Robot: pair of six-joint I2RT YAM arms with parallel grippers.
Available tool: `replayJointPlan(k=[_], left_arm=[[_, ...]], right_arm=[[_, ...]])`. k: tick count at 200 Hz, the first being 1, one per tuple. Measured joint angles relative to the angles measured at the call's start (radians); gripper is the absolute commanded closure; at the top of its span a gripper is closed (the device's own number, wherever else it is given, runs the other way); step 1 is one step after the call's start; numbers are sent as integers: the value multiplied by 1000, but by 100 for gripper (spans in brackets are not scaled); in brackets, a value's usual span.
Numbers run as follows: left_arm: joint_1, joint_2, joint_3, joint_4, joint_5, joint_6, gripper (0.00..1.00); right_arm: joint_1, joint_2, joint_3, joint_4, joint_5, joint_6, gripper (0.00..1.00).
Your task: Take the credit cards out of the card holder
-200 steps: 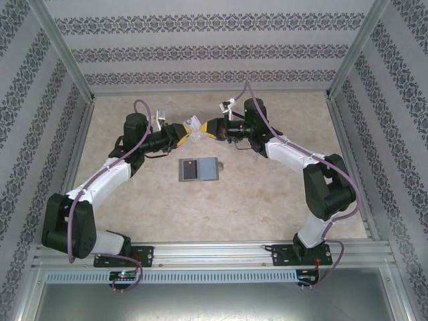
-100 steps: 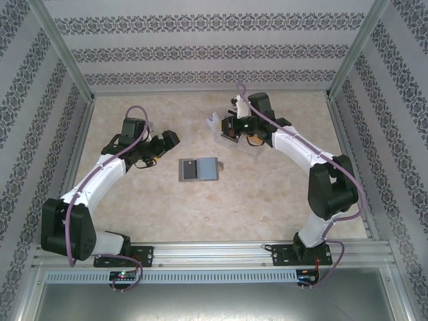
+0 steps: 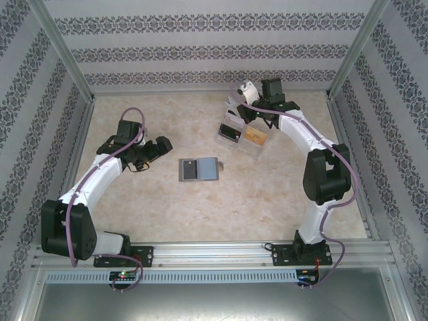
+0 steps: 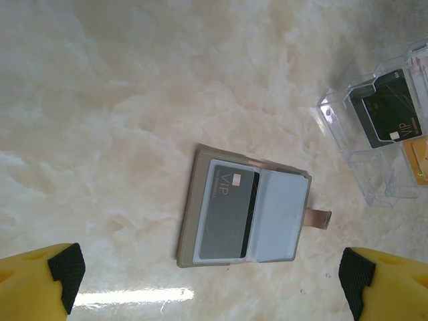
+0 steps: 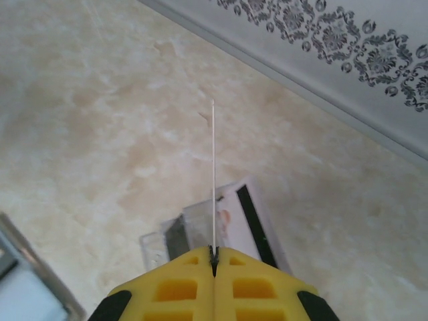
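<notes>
My right gripper will next lower the thin white card into the clear tray's section with the white striped card (image 5: 249,217) below and release.
The card holder (image 3: 198,169) (image 4: 244,214) lies open and flat on the marble table, a grey VIP credit card (image 4: 226,212) in its left panel. My left gripper (image 3: 160,146) (image 4: 208,287) hovers to its left, jaws wide open and empty, yellow fingertips (image 4: 63,274) at the frame's bottom corners. My right gripper (image 3: 253,97) (image 5: 214,257) is shut on a thin white card (image 5: 213,174), seen edge-on, above the clear tray (image 3: 235,143) (image 5: 155,249). The tray holds a dark card (image 4: 388,114), a gold card (image 3: 255,136) and a white striped card (image 5: 249,217).
Patterned walls and aluminium posts (image 3: 60,53) enclose the table on three sides. The card holder's brown closing tab (image 4: 319,218) sticks out toward the tray. Bare marble (image 3: 221,214) stretches between the holder and the arm bases.
The grippers met above the holder with a card between them. The left opened and drew back left. The right carried the white card to the back right, over the tray.
</notes>
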Motion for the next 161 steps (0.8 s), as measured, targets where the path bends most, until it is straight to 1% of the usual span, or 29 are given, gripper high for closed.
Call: replayJointPlan(k=[24, 60, 105, 142, 161], left_arm=[[1, 0, 0, 0, 3, 7, 1], [6, 5, 0, 0, 13, 8, 1], [6, 18, 0, 0, 31, 11, 1], [6, 18, 0, 0, 43, 11, 1], [6, 18, 0, 0, 52, 11, 1]], right_arm=[[-27, 32, 27, -45, -2, -57, 100], [-37, 72, 78, -90, -4, -117, 100], [-37, 137, 141, -138, -35, -151, 100], [-37, 156, 152, -176, -47, -177, 100], [-37, 162, 163, -194, -47, -193, 97]])
